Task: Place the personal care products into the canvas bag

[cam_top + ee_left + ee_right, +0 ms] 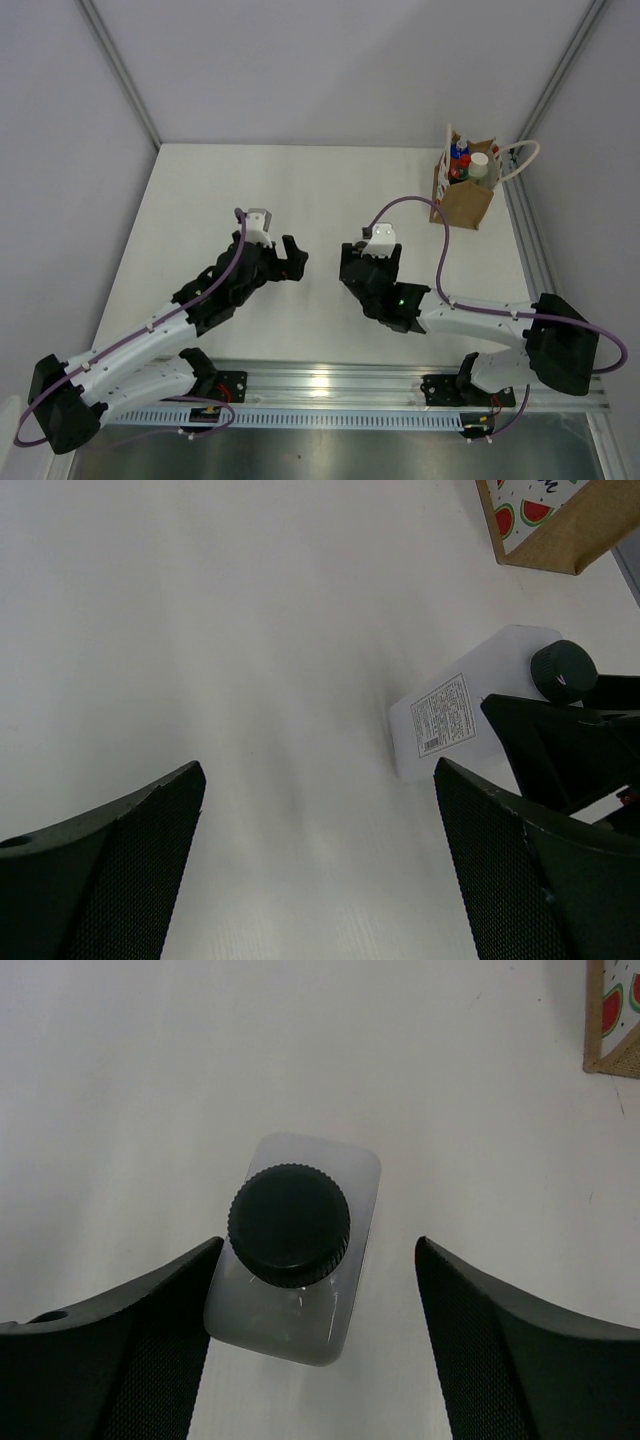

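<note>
The pale grey square bottle stands crooked between the open fingers, nearer to one, so my right gripper must turn and lower to close around its sides.
The canvas bag (467,203) stands at the far right of the table; its watermelon-print side shows in the left wrist view (560,525) and the right wrist view (612,1020). Inside it are the orange-red bottle with blue cap (459,156) and the olive-green bottle with whitish cap (480,166). The clear square bottle with black cap (295,1250) sits on the table between my right gripper's open fingers, close to the left one; it also shows in the left wrist view (470,715). My right gripper (365,268) hides it from above. My left gripper (293,258) is open and empty, to the bottle's left.
White cord handles (525,160) stick out from the bag toward the right wall. The table's right edge and a metal rail run just beyond the bag. Both arms meet at mid-table, their grippers a short way apart.
</note>
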Robot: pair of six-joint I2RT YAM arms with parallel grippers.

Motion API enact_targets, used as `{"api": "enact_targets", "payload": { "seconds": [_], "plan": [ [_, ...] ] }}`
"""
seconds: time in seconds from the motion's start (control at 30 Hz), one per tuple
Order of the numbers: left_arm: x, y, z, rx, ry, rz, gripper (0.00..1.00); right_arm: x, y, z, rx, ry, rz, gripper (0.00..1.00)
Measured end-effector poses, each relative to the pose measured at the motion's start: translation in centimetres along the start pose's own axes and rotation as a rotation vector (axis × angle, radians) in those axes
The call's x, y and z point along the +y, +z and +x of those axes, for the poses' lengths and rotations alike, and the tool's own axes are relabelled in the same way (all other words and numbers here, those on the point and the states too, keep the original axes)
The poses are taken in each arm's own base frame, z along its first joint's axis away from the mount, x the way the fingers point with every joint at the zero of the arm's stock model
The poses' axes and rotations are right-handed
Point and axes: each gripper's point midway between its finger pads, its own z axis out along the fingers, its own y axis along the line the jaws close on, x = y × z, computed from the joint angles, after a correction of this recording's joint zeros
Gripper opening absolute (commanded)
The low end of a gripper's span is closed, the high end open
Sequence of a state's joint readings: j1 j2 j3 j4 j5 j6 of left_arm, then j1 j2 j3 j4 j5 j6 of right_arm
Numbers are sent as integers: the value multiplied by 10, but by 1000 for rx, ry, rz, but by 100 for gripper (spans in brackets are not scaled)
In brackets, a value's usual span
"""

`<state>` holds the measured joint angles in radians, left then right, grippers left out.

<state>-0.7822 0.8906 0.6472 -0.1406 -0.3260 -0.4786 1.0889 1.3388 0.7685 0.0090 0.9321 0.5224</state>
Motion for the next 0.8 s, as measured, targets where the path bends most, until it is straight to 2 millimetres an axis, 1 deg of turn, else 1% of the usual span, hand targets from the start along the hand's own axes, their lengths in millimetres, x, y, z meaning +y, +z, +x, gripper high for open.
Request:
{"api": "enact_targets", "payload": {
  "seconds": [0.13,0.23,0.37,0.5,0.67,0.8],
  "plan": [
    [0,0,0,0,0,0,99,-1,2,1,-19,-32,-2,75],
    [0,0,0,0,0,0,99,-5,2,9,-21,-66,-30,72],
    [0,0,0,0,0,1,99,-19,1,17,-15,-71,-89,72],
    [0,0,0,0,0,1,99,-31,0,15,-38,-51,-140,72],
    [0,1,2,6,2,2,99,-23,-2,12,-57,-58,-199,72],
    [-1,1,2,8,2,5,99,-15,2,8,-71,-59,-244,72]
  ]
}}
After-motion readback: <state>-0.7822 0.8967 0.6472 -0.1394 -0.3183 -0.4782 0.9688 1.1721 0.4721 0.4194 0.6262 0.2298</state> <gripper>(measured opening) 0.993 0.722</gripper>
